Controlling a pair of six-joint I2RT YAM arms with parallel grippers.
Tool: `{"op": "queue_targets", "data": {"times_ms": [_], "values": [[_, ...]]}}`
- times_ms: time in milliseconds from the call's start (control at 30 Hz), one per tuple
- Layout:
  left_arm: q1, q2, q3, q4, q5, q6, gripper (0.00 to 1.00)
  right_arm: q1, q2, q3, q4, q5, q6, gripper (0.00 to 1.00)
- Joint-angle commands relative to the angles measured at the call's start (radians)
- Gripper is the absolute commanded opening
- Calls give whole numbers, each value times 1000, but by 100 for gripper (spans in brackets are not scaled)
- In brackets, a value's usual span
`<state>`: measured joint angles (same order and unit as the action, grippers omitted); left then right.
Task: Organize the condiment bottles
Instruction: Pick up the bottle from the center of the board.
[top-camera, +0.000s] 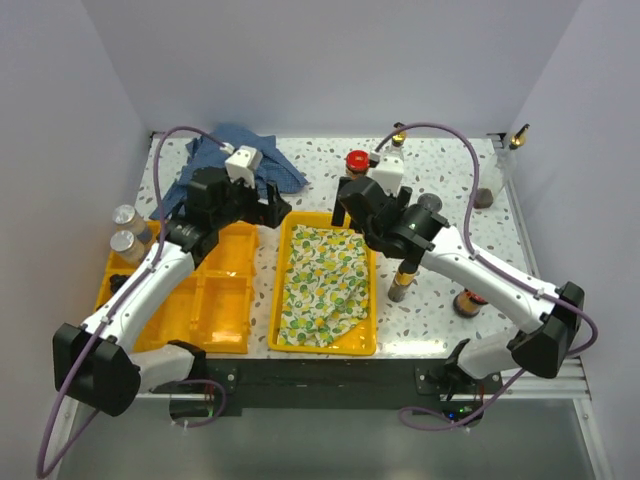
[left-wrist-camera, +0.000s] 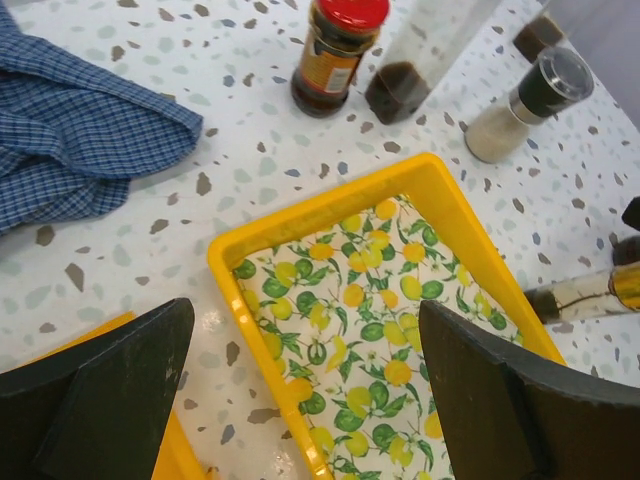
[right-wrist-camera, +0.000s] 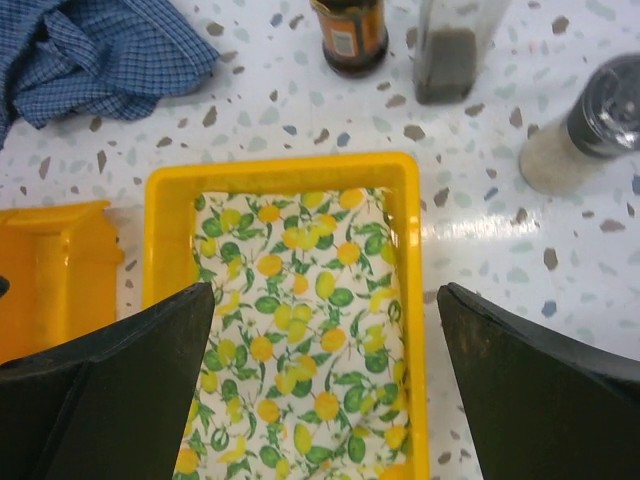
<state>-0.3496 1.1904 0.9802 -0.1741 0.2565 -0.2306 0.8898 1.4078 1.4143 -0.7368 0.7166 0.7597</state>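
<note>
My left gripper swings across the middle tray (top-camera: 283, 250) to the right in the top view next. It then comes down around the gold-ringed bottle (top-camera: 405, 273), since the bottle stands outside the tray.
Both grippers hang open and empty over the far end of the middle yellow tray (top-camera: 283, 250): my left gripper (top-camera: 278, 210) at its far-left corner, my right gripper (top-camera: 350, 208) at its far-right corner. Beyond the tray stand a red-lidded dark sauce jar (top-camera: 357, 162) and a clear bottle with a gold pourer (top-camera: 397, 145). Two grey-capped shakers (top-camera: 127, 230) stand at the far left. In the left wrist view the jar (left-wrist-camera: 335, 50), a clear bottle with dark sauce (left-wrist-camera: 410, 80) and a dark-capped shaker (left-wrist-camera: 530, 105) stand past my left gripper (left-wrist-camera: 305, 390). My right gripper (right-wrist-camera: 325, 390) straddles the tray's right rim.
A lemon-print cloth (top-camera: 325, 285) lines the middle tray. A divided yellow tray (top-camera: 200, 295) lies to the left, and a blue checked cloth (top-camera: 240, 150) at the back. More bottles stand right of the tray (top-camera: 402, 282), at the front right (top-camera: 467, 300) and in the far-right corner (top-camera: 490, 192).
</note>
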Motion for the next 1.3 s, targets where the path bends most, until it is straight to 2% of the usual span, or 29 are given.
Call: {"op": "queue_targets", "data": {"times_ms": [0, 167, 233, 333, 533, 667, 800, 1067, 1200, 1267], "values": [[-61, -18, -14, 56, 7, 63, 100, 0, -172, -66, -216, 57, 251, 99], [-72, -46, -46, 90, 12, 39, 100, 0, -303, -140, -378, 121, 323, 96], [-75, -49, -51, 90, -25, 40, 100, -2, -342, -156, -471, 136, 362, 95], [-75, -49, -48, 81, -77, 40, 100, 0, -394, -198, -515, 112, 363, 92], [-75, -67, -49, 78, -103, 37, 100, -2, -440, -298, -458, 21, 290, 89], [-75, -78, -58, 90, -111, 34, 100, -2, -466, -362, -287, -74, 86, 86], [-77, -74, -60, 84, -118, 34, 99, -2, -475, -394, -167, -132, 12, 84], [-77, -64, -52, 76, -106, 11, 98, -2, -444, -388, -190, -132, -31, 84], [-94, -31, -43, 94, 125, 60, 98, -2, -457, -348, -225, -121, -74, 84], [-121, -11, -15, 93, 139, 51, 97, -2, -464, -284, -248, -114, -118, 84]]}}
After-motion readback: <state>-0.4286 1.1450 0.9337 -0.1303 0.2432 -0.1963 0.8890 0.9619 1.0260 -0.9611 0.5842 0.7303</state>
